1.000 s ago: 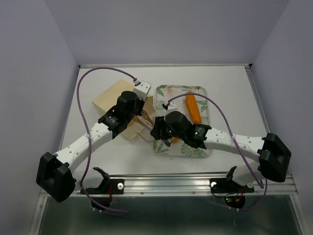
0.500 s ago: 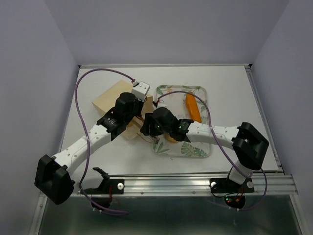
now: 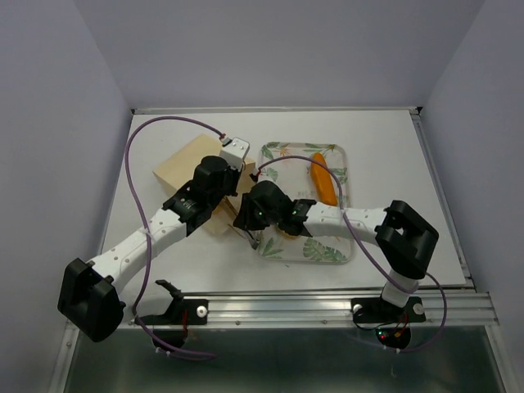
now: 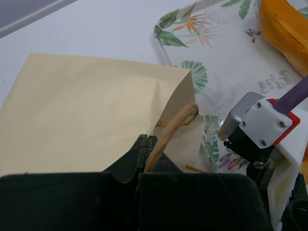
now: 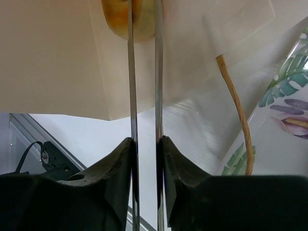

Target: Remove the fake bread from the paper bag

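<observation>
My right gripper has the metal tongs and will next move out of the bag (image 3: 190,168), over the tray's bare patch beside the orange loaf (image 3: 322,180), to release the bagel they are pinching where it has room.
The tan paper bag (image 3: 190,168) lies on its side left of the tray, mouth toward the tray. My left gripper (image 3: 235,199) is shut on one brown loop handle (image 4: 175,127) at the bag's mouth (image 4: 86,106). My right gripper (image 3: 242,216) has long thin metal blades that reach into the bag (image 5: 48,48). They stand a narrow gap apart, their tips (image 5: 143,9) at a golden bread piece (image 5: 115,21) inside. The long orange loaf (image 3: 322,180) lies on the tray and also shows in the left wrist view (image 4: 284,24). Another orange piece (image 3: 288,232) peeks from under the right arm.
The leaf-patterned white tray (image 3: 327,250) sits right of the bag, under the right arm. The bag's other handle (image 5: 238,110) hangs loose over the tray's edge. Purple cables loop above both arms. A metal rail runs along the table's near edge.
My right gripper has moved left from above the tray to the bag's mouth, and its blades are now inside. The left gripper has kept its hold on the handle.
</observation>
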Controlling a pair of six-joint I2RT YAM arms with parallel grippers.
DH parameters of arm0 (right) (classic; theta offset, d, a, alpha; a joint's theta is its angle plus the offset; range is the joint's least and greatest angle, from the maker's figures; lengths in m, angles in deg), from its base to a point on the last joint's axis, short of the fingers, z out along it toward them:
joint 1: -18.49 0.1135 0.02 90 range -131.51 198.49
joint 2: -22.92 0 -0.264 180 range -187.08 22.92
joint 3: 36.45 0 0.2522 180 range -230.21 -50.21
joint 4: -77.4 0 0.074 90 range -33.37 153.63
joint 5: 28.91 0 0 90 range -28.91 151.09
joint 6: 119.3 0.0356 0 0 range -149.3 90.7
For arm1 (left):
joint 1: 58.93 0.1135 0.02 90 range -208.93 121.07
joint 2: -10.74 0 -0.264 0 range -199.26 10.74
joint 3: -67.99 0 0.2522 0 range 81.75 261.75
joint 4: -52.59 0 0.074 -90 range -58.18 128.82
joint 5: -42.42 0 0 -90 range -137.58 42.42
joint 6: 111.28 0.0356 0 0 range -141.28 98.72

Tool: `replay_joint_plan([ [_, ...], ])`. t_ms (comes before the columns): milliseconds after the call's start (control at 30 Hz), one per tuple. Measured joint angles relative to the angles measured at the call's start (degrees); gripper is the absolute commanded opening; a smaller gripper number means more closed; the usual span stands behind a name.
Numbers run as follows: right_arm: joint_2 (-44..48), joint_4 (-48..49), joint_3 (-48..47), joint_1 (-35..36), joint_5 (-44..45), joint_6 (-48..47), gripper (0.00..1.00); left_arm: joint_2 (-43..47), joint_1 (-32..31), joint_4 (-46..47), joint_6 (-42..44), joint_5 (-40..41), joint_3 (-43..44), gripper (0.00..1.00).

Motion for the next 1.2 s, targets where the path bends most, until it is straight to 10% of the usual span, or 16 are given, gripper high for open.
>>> replay_joint_plan([
  [533, 25.5, -0.9, 11.4, -7.3, 2.4, -2.3, 0.07, 0.0, 0.0, 2.3, -0.5, 3.2, -1.0, 0.00],
  [1200, 49.9, -28.5, 18.9, -11.0, 4.1, -11.9, 0.06, -3.8, 0.0, 2.9, 2.5, 5.6, 1.0, 0.00],
])
